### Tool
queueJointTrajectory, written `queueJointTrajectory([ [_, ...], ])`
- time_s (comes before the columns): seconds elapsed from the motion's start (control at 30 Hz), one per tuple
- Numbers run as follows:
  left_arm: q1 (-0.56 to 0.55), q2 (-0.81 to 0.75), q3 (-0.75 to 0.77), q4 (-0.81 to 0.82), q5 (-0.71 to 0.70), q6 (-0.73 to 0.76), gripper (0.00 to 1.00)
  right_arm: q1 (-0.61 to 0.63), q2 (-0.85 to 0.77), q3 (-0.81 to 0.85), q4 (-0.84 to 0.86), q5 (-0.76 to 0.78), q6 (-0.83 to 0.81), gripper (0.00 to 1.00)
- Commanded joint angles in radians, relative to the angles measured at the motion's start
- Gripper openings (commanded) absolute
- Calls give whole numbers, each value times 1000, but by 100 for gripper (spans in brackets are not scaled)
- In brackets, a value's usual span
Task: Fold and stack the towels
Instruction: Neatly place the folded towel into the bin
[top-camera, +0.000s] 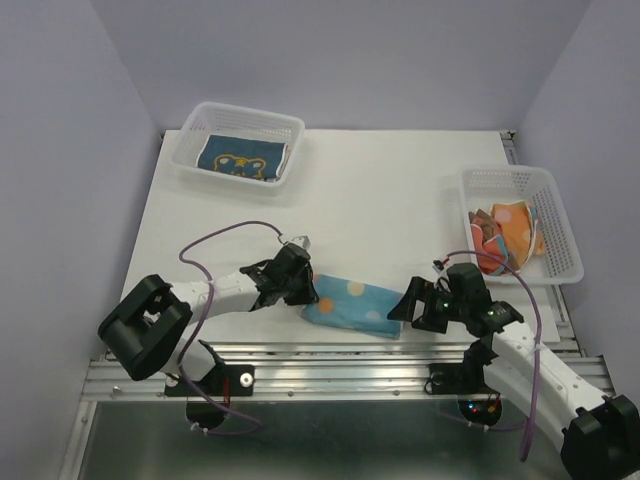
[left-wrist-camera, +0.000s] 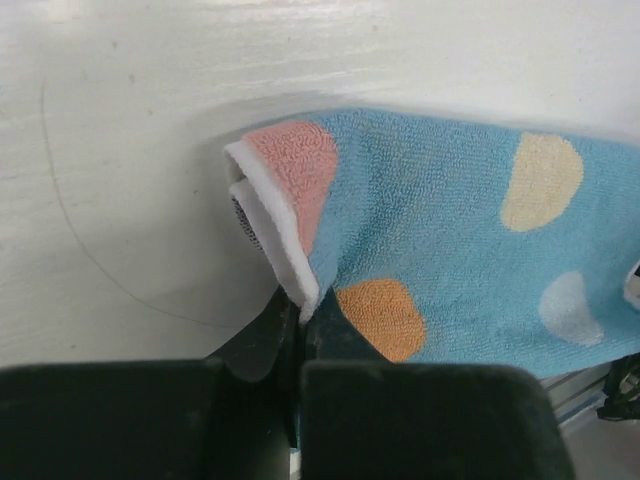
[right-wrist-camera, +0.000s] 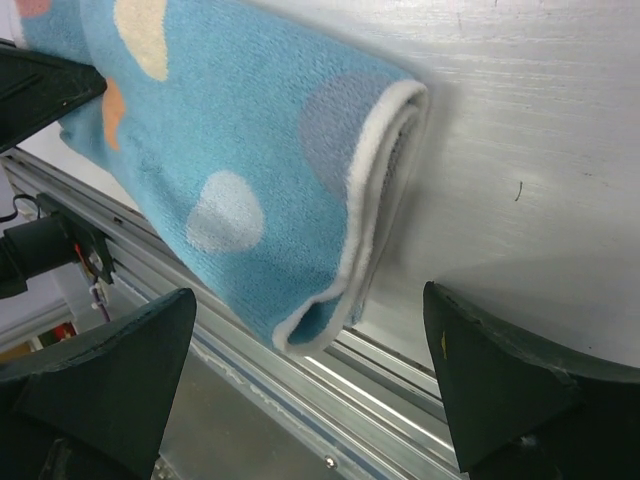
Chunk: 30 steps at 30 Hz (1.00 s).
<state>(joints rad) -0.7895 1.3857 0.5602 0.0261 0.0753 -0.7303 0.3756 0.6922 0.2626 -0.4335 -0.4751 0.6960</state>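
The basket's folded blue towel is outward and to the left of my left gripper in the top view, so my left gripper should lift over it next and release the dotted towel there.
A light blue towel with coloured dots lies folded along the table's near edge. My left gripper is at its left end. In the left wrist view the towel shows its white hem pinched between the left gripper's closed jaws. My right gripper stands open at the towel's right end. In the right wrist view the towel's folded corner hangs between the wide-apart fingers of the right gripper, untouched by them. A blue towel with a yellow print and orange towels lie in baskets.
A white mesh basket stands at the back left of the table and another basket at the right edge. An aluminium rail runs just below the table's near edge, under the towel's corner. A purple cable loops over the left arm.
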Motion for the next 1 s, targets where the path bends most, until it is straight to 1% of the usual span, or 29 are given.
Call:
queueJointTrajectory([
  [0.0, -30, 96, 24, -149, -115, 8, 0, 9, 12, 76, 50, 26, -46, 100],
  [0.1, -65, 131, 82, -170, -183, 8, 0, 9, 24, 78, 67, 33, -52, 100],
  [0.17, -82, 147, 153, -195, -258, 23, 0, 9, 26, 75, 93, 50, -56, 100],
  [0.2, -94, 163, 214, -219, -325, 38, 0, 11, 20, 72, 104, 79, -58, 100],
  [0.23, -97, 173, 245, -229, -359, 57, 0, 9, 14, 69, 128, 99, -55, 100],
  [0.27, -97, 194, 277, -236, -391, 77, 0, 9, 4, 64, 139, 151, -53, 100],
  [0.3, -97, 208, 309, -236, -429, 98, 0, 9, -6, 61, 153, 151, -49, 100],
  [0.33, -97, 225, 384, -258, -498, 148, 0, 9, -34, 60, 174, 212, -37, 100],
  [0.37, -96, 242, 424, -270, -521, 175, 0, 9, -54, 56, 186, 240, -32, 100],
  [0.4, -96, 274, 498, -276, -569, 210, 0, 9, -72, 53, 194, 297, -26, 100],
  [0.47, -91, 311, 575, -288, -620, 252, 0, 11, -130, 49, 211, 349, -18, 100],
  [0.5, -86, 346, 639, -285, -634, 312, 0, 9, -147, 47, 213, 384, -18, 100],
  [0.53, -77, 364, 670, -282, -664, 350, 0, 9, -186, 41, 216, 395, -29, 100],
  [0.57, -71, 384, 700, -282, -672, 443, 0, 9, -201, 40, 216, 406, -35, 100],
  [0.67, -40, 472, 834, -287, -720, 563, 0, 9, -244, 32, 211, 461, -47, 100],
  [0.7, -10, 519, 874, -304, -738, 613, 0, 9, -269, 29, 210, 469, -49, 100],
  [0.73, 7, 539, 961, -339, -762, 638, 0, 9, -276, 26, 213, 504, -46, 100],
  [0.77, 45, 556, 1001, -356, -767, 664, 0, 9, -284, 14, 216, 506, -46, 100],
  [0.8, 62, 571, 1039, -364, -778, 695, 0, 9, -290, 6, 217, 510, -46, 100],
  [0.83, 81, 593, 1105, -370, -785, 756, 0, 9, -296, -2, 225, 507, -46, 100],
  [0.87, 119, 610, 1138, -371, -786, 788, 0, 9, -298, -14, 228, 506, -44, 100],
  [0.9, 134, 621, 1167, -370, -787, 814, 0, 9, -298, -19, 234, 503, -46, 100],
  [0.93, 151, 630, 1237, -380, -781, 860, 0, 9, -292, -20, 236, 504, -46, 100],
  [0.97, 165, 642, 1271, -385, -786, 879, 0, 9, -287, -20, 236, 507, -47, 100],
])
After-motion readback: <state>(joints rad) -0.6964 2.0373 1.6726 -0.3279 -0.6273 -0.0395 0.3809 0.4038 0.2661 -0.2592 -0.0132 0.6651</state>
